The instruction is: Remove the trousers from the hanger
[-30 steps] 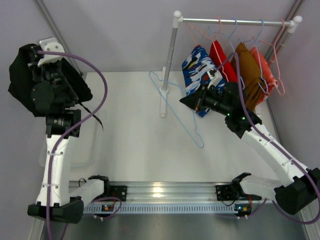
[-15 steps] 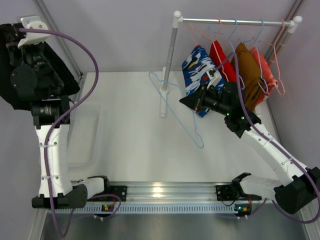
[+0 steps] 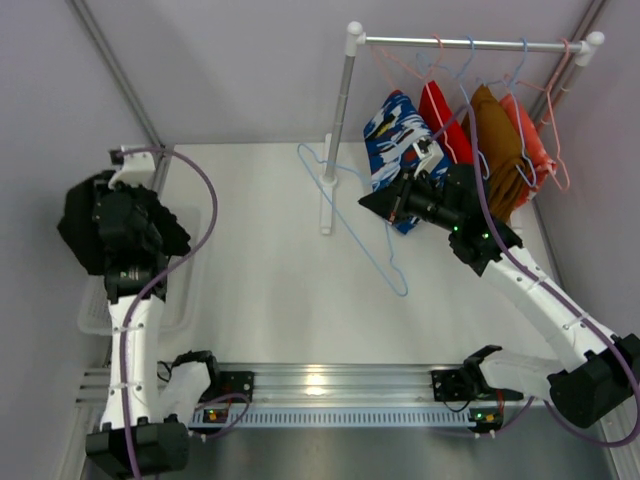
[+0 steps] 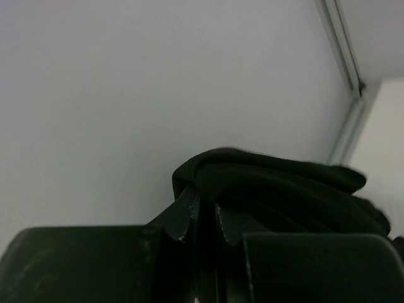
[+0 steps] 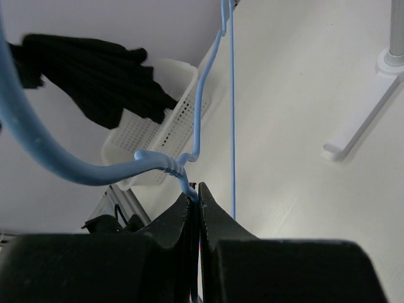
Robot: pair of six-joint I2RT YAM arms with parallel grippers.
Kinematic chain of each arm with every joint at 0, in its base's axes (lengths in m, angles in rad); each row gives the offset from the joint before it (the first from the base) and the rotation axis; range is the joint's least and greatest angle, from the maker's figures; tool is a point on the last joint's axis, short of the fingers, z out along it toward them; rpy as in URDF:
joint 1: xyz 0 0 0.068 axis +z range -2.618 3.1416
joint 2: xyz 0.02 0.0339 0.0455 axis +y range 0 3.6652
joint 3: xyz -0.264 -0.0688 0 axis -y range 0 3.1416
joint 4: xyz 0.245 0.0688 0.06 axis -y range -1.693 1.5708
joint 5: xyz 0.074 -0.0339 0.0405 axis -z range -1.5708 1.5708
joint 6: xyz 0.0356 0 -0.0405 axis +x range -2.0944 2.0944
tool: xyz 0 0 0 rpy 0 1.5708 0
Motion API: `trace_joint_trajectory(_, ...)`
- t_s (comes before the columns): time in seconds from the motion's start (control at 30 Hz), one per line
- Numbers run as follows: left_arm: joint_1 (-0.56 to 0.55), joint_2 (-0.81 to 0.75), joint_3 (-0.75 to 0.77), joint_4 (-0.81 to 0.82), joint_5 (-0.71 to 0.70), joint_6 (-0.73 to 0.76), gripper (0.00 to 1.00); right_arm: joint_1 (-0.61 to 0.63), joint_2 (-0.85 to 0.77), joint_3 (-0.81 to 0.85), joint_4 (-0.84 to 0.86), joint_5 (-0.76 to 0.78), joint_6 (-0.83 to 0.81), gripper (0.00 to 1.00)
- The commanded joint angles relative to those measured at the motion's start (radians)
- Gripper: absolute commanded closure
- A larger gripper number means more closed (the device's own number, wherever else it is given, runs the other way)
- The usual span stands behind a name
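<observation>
I will next lower my left gripper toward the white basket's open top (image 3: 178, 286) below and let the black trousers go into it, because the light-blue hanger is already bare.
My left gripper (image 4: 203, 218) is shut on the black trousers (image 4: 278, 189), a bunched black cloth that I hold at the far left of the table (image 3: 80, 225), above the white basket. My right gripper (image 5: 198, 197) is shut on the bare light-blue hanger (image 5: 158, 165), held off the rail in the middle right of the table (image 3: 385, 250). On the rail (image 3: 470, 43) hang the blue patterned trousers (image 3: 392, 140), the red ones (image 3: 438, 118), the brown ones (image 3: 497, 150) and the orange-red ones (image 3: 535, 148).
A white perforated basket (image 3: 92, 318) sits at the left edge under the black cloth; it also shows in the right wrist view (image 5: 173, 120). The rack's white post and foot (image 3: 327, 185) stand mid-table. Grey walls close in the left, back and right.
My left arm has come down and nearer with the black trousers, from high at the far left corner to just above the basket. The right arm and hanger have not moved.
</observation>
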Motion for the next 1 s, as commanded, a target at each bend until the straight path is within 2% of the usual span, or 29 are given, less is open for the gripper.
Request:
trace_joint_trajectory(0.0, 0.014, -0.100, -0.204, 0.058, 0.012, -0.028, 1.00, 0.018, -0.001, 0.034, 0.041, -0.015, -0.007, 1.00)
trace_joint_trajectory(0.07, 0.021, -0.120, -0.340, 0.090, 0.021, -0.034, 1.00, 0.018, 0.000, 0.032, 0.038, -0.018, -0.008, 1.00)
trace_joint_trajectory(0.3, 0.076, -0.072, -0.505, 0.129, 0.067, -0.077, 1.00, 0.018, -0.001, 0.032, 0.025, -0.016, -0.016, 1.00)
trace_joint_trajectory(0.47, 0.113, 0.077, -0.485, 0.075, 0.205, -0.169, 1.00, 0.018, 0.007, 0.038, 0.028, -0.009, -0.014, 1.00)
trace_joint_trajectory(0.57, 0.147, 0.195, -0.417, -0.015, 0.327, -0.271, 0.99, 0.018, 0.002, 0.053, 0.013, 0.014, -0.029, 1.00)
trace_joint_trajectory(0.63, 0.173, 0.252, -0.346, -0.096, 0.378, -0.359, 0.90, 0.015, -0.012, 0.064, -0.013, 0.030, -0.042, 1.00)
trace_joint_trajectory(0.77, 0.178, 0.251, -0.214, -0.248, 0.559, -0.465, 0.55, 0.002, -0.050, 0.070, -0.059, 0.068, -0.069, 1.00)
trace_joint_trajectory(0.8, 0.178, 0.216, -0.191, -0.268, 0.655, -0.489, 0.36, -0.002, -0.065, 0.070, -0.067, 0.076, -0.071, 1.00)
trace_joint_trajectory(0.83, 0.178, 0.193, -0.170, -0.284, 0.704, -0.499, 0.27, -0.008, -0.073, 0.072, -0.085, 0.085, -0.072, 1.00)
trace_joint_trajectory(0.9, 0.178, 0.127, -0.091, -0.334, 0.838, -0.522, 0.01, -0.014, -0.094, 0.075, -0.099, 0.106, -0.073, 1.00)
trace_joint_trajectory(0.97, 0.179, 0.098, 0.013, -0.400, 0.892, -0.537, 0.01, -0.024, -0.110, 0.080, -0.126, 0.126, -0.065, 1.00)
